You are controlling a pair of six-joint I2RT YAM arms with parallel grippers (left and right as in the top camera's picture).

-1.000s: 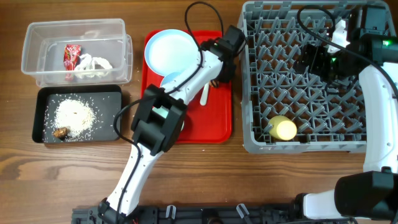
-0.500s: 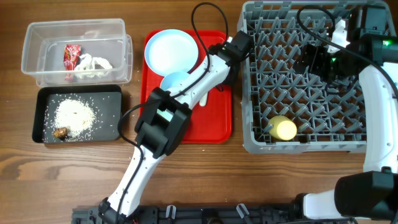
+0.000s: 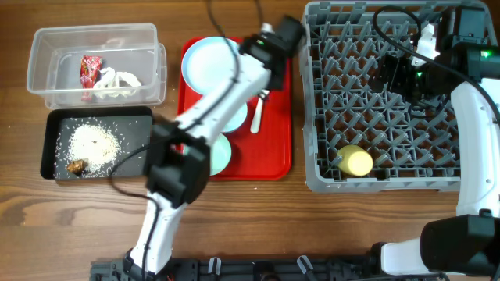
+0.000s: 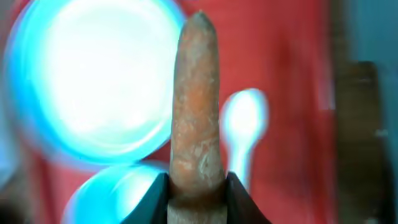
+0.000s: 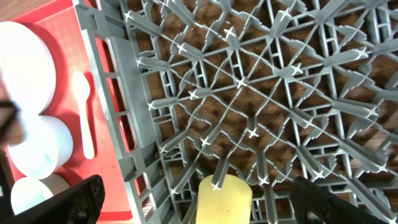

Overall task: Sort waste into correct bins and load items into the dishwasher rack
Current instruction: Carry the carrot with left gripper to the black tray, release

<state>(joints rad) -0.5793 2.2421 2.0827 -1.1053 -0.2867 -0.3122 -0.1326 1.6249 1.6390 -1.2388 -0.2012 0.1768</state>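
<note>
I next need to swing my left gripper left in the overhead view, then down onto the rice in the black tray, because food scraps already lie there.
My left gripper [image 3: 280,34] is shut on the orange-brown carrot-like stick [image 4: 196,112] and holds it above the far right of the red tray. Below it lie the pale blue plate [image 4: 93,81], a pale bowl [image 4: 118,193] and the white spoon [image 4: 245,124]. Overhead, the plate [image 3: 209,66], spoon [image 3: 256,113] and second bowl [image 3: 220,154] sit on the tray. My right gripper [image 3: 393,74] hovers open and empty over the grey rack [image 3: 383,181]. The yellow cup [image 5: 224,199] lies in the rack between its fingers' line of sight.
The clear tub [image 3: 47,47] at the back left holds the red wrapper [image 3: 90,70] and crumpled paper [image 3: 117,82]. The black tray [image 3: 141,117] in front of it holds rice [image 3: 92,144] and a dark lump [image 3: 76,165]. The red tray [image 3: 273,148] lies beside the rack.
My left gripper has moved from the tray's right edge toward its far edge, and the arm has swung left, uncovering the front bowl. The right arm has not moved.
</note>
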